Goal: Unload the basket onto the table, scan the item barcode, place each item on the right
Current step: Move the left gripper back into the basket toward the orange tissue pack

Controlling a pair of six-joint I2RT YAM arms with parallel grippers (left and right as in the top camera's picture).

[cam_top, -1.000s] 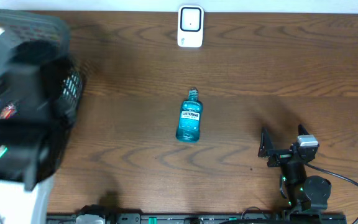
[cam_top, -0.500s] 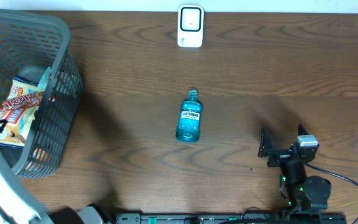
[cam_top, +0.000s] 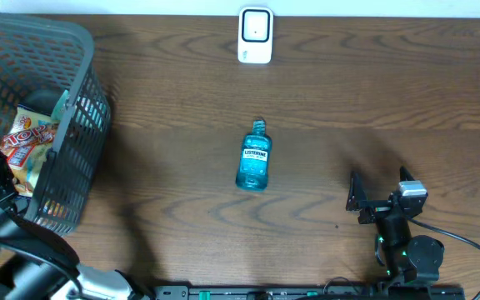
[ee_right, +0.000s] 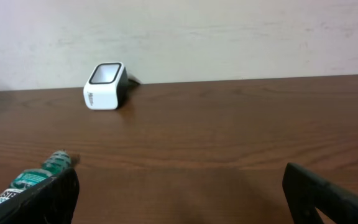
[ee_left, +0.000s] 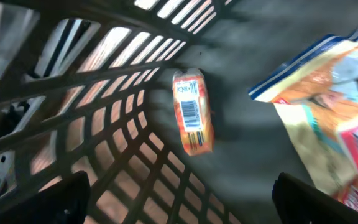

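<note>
My left gripper next needs to lower its open fingers beside the grey basket's mesh side and close around the small orange packet, which is below, apart from the snack bag.
A blue mouthwash bottle lies on the wooden table, cap toward the white scanner at the far edge. My left gripper hangs open inside the grey basket, with nothing between its fingers. Beyond it, a small orange packet shows its barcode beside a snack bag. My right gripper rests open and empty at the near right. Its wrist view shows the bottle's cap by the left finger and the scanner far ahead.
The basket stands at the table's left edge, its mesh wall close around my left gripper. A colourful snack bag lies inside it. A pale wall runs behind the scanner. The right arm's base and cable sit at the near right.
My left arm has dropped from above the basket down into it, uncovering it and the snack bag, and its jaws have spread wider. The right arm and the bottle have not moved.
</note>
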